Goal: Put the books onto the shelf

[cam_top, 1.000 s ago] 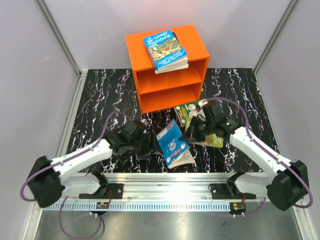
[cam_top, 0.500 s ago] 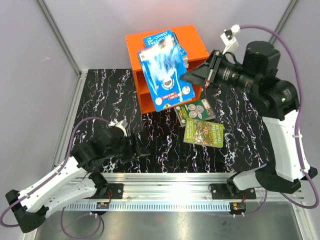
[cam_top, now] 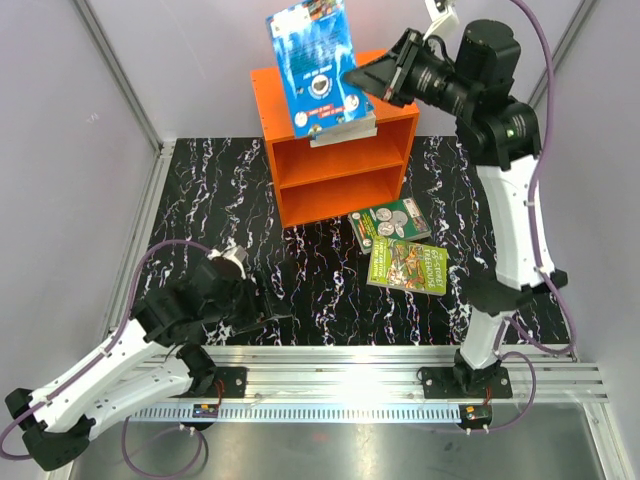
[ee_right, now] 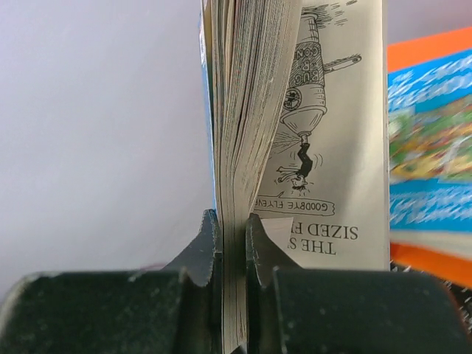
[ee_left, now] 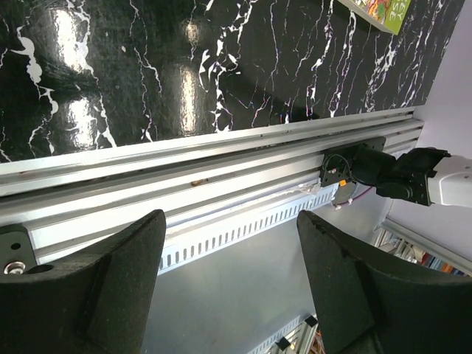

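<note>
The right gripper moves down next, easing rightward in the top view, onto the blue book on the shelf top (cam_top: 348, 126) (ee_right: 434, 141), since the held book hangs above it.
My right gripper (cam_top: 362, 78) is shut on a bright blue Treehouse book (cam_top: 318, 70), held up high over the top of the orange shelf (cam_top: 340, 165). In the right wrist view the jaws (ee_right: 232, 236) pinch part of the page block (ee_right: 251, 110), and one inner page hangs loose to the right. Another blue book (ee_right: 431, 169) lies on the shelf top (ee_right: 428, 48), mostly hidden in the top view. Two green books (cam_top: 392, 222) (cam_top: 407, 266) lie on the table in front of the shelf. My left gripper (cam_top: 270, 306) (ee_left: 230, 280) is open and empty, low near the front rail.
The black marbled tabletop (cam_top: 210, 200) runs to grey walls on both sides. An aluminium rail (ee_left: 221, 177) with the arm bases crosses the near edge. The corner of a green book (ee_left: 376, 11) shows at the top of the left wrist view.
The right arm picked the blue book up off the table and raised it back above the shelf top. The left arm drew back toward the rail.
</note>
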`<state>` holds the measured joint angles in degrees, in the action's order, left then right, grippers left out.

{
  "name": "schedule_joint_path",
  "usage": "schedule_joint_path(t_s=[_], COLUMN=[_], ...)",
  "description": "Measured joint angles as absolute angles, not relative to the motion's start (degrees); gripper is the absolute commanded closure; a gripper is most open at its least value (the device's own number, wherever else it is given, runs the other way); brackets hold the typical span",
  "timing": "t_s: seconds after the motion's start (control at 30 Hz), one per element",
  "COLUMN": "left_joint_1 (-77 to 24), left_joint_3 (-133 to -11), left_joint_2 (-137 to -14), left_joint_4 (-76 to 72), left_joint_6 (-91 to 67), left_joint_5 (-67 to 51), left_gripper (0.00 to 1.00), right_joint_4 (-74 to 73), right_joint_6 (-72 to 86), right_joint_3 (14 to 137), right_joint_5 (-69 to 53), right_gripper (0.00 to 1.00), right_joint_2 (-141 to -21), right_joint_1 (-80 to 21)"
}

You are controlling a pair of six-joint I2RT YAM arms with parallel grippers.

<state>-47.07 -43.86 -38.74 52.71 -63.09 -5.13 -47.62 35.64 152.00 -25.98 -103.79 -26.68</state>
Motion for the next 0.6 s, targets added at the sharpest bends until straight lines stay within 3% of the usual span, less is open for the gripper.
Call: schedule_joint_path(t_s=[0.3, 0.6], left_joint_1=[-47.07, -47.07], left_joint_3=[-45.41, -45.41], left_joint_2=[-37.32, -35.92], left_joint_4=[56.40, 59.64], left_joint_6=[-64.38, -66.78], left_joint_5=[-3.77, -2.13], left_gripper=[0.25, 0.25], right_joint_4=[-37.23, -33.78], right_joint_6=[37.41, 39.51], right_joint_3=[153.32, 150.87], right_joint_5=[-29.98, -44.36], right_gripper=[1.00, 1.00], right_joint_2=[-113.12, -120.09], right_joint_1=[-14.02, -13.13])
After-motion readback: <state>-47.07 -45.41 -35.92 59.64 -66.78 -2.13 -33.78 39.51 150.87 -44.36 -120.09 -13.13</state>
